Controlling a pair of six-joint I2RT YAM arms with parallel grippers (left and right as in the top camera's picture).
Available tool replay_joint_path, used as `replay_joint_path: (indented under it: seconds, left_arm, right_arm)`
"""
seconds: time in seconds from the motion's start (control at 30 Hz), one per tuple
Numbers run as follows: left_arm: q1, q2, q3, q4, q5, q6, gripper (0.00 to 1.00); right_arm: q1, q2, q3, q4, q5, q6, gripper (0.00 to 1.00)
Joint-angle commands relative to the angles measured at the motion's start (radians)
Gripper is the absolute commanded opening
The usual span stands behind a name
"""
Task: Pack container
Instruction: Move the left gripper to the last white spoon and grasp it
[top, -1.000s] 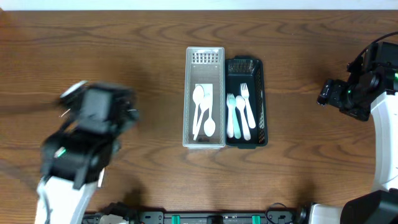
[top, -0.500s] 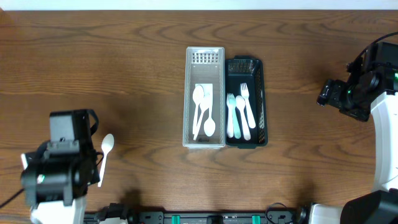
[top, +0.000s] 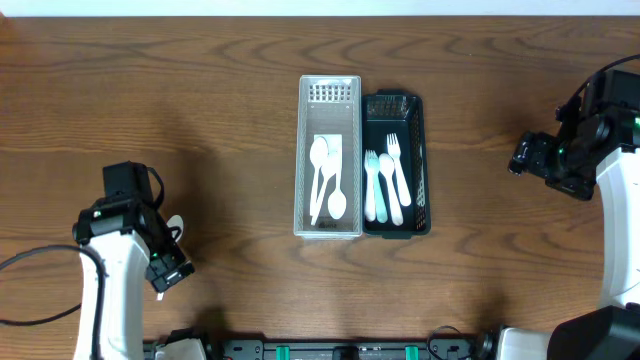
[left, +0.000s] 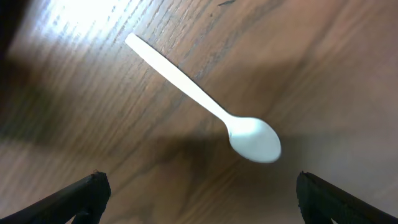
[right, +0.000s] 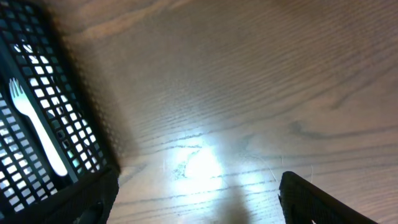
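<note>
The left gripper will go down next and close its open fingers around the middle of the spoon's handle, because the handle lies below it on the tabletop.
A white plastic spoon lies loose on the wooden table; only its bowl shows in the overhead view, beside the left arm. My left gripper is open and empty, hovering just above the spoon with a finger on either side, and appears at the lower left in the overhead view. A silver mesh tray holds white spoons. A black basket beside it holds forks. My right gripper is open and empty, right of the basket.
The right wrist view shows the black basket's corner with a white fork inside, and bare wood between the open fingers. Bare table lies between the two arms and the containers.
My left arm has swung back and down at the lower left and now covers most of the loose spoon. The right arm has barely moved.
</note>
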Motion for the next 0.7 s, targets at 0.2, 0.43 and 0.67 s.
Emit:
replay_joint_path:
  seconds: [0.2, 0.43, 0.67]
  left_arm:
    - [0.096, 0.151, -0.019, 0.031, 0.053, -0.064, 0.98]
    - [0.152, 0.23, -0.032, 0.039, 0.053, -0.063, 0.99]
    - [0.163, 0.286, -0.089, 0.123, 0.051, -0.063, 0.98]
  right_arm:
    - [-0.001, 0.001, -0.002, -0.027, -0.007, -0.018, 0.86]
    - [-0.001, 0.001, -0.002, -0.037, -0.007, -0.018, 0.86]
    - [-0.001, 0.001, -0.002, -0.051, -0.007, -0.018, 0.87]
